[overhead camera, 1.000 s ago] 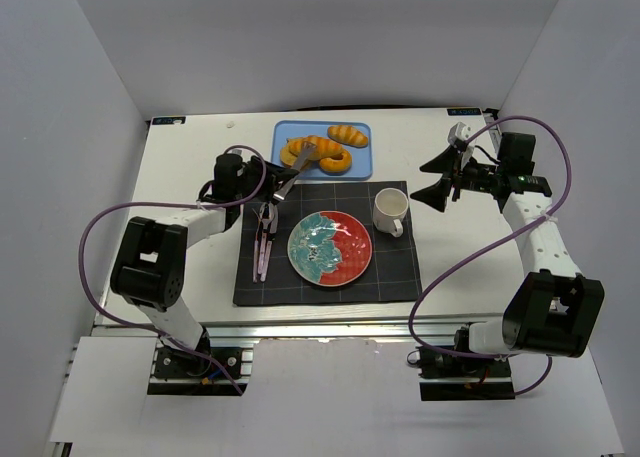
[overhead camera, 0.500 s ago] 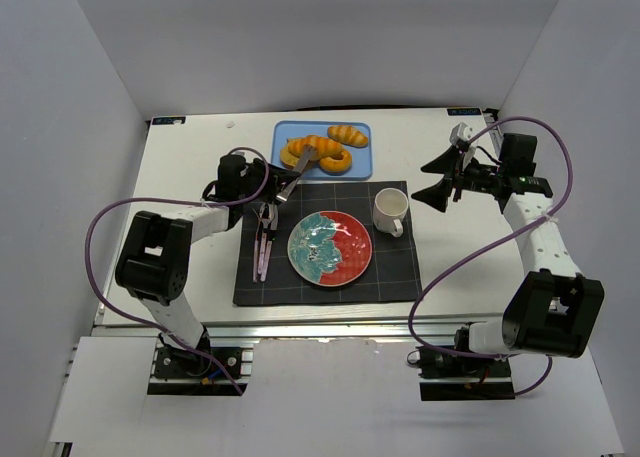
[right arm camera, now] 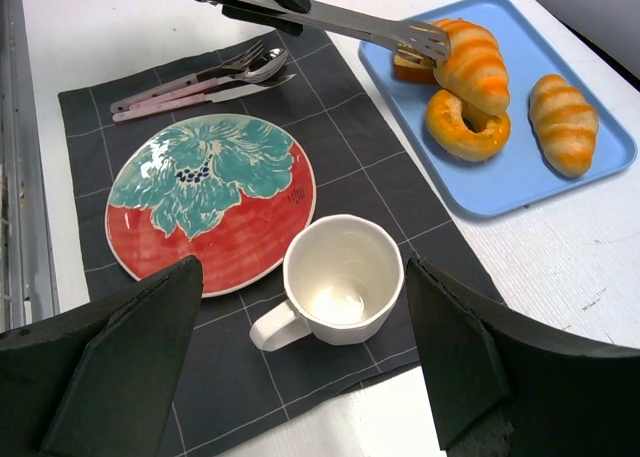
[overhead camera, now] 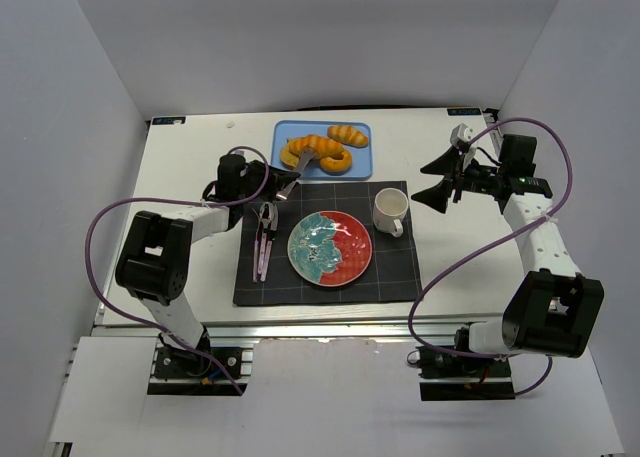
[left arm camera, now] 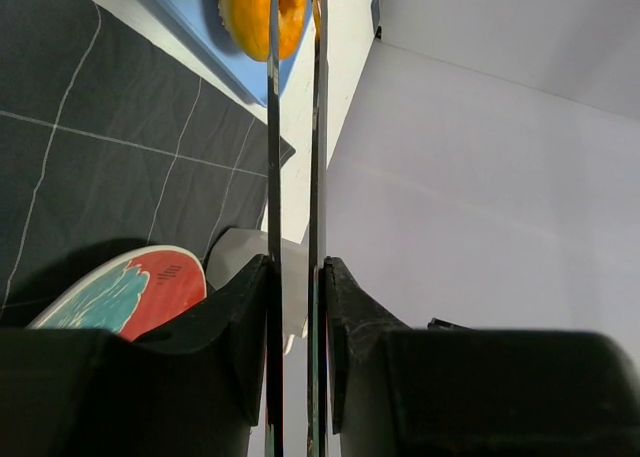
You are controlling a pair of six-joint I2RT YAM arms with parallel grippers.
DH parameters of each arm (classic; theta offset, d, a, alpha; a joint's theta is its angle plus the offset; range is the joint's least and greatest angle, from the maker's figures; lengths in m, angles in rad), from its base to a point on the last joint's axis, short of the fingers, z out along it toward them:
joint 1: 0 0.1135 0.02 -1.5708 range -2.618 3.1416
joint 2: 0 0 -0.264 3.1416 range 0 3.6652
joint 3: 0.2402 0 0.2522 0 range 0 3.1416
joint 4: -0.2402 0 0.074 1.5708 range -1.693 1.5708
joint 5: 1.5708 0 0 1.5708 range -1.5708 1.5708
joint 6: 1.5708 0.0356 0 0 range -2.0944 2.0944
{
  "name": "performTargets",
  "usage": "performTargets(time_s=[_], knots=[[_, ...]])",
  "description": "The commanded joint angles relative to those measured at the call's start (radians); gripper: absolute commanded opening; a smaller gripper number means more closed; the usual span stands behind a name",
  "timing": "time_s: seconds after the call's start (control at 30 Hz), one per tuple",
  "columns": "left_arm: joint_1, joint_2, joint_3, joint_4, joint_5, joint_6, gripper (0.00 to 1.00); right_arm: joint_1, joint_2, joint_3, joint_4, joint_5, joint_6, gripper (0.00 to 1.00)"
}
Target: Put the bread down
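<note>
Next, my left gripper draws back, carrying the tongs (overhead camera: 296, 173) and croissant over the red and teal plate (overhead camera: 336, 239) to release the croissant there, since that plate is empty.
The bread (overhead camera: 322, 145), a long golden-orange croissant with brown ridges, lies on the blue tray (overhead camera: 360, 132), resting over a ring doughnut (overhead camera: 335, 163). It also shows in the right wrist view (right arm camera: 470, 62). My left gripper (overhead camera: 264, 174) is shut on metal tongs (overhead camera: 296, 173). The tongs' tips sit at the croissant's left end (right arm camera: 425, 45). In the left wrist view the gripper (left arm camera: 297, 277) squeezes the two blades (left arm camera: 272, 127) close together. My right gripper (overhead camera: 436, 181) is open and empty, above and right of the mug.
A shorter striped roll (overhead camera: 349, 135) lies at the tray's right. On the dark placemat (overhead camera: 395, 277) are a red and teal plate (overhead camera: 330, 247), a white mug (overhead camera: 391, 211), and cutlery (overhead camera: 263, 239) at the left.
My left wrist has shifted slightly right and the tongs have edged a little further onto the croissant. The right arm has not moved.
</note>
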Motion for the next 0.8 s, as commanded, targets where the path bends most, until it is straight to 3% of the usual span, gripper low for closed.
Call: performTargets(time_s=[0.0, 0.07, 0.23, 0.5, 0.77], knots=[[-0.003, -0.06, -0.004, 0.031, 0.002, 0.018, 0.06, -0.009, -0.028, 0.007, 0.001, -0.033, 0.001, 0.87], [-0.004, -0.091, -0.003, 0.015, 0.007, 0.041, 0.0, -0.009, -0.028, 0.013, -0.005, -0.033, -0.007, 0.87], [-0.006, -0.198, -0.022, -0.048, 0.019, 0.148, 0.0, -0.01, -0.029, 0.033, -0.063, -0.028, -0.053, 0.87], [-0.024, -0.474, -0.261, -0.138, 0.099, 0.352, 0.0, -0.01, -0.026, 0.056, -0.12, -0.025, -0.133, 0.86], [-0.13, -0.701, -0.447, -0.284, 0.162, 0.391, 0.0, -0.009, 0.0, 0.096, -0.151, -0.021, -0.133, 0.86]])
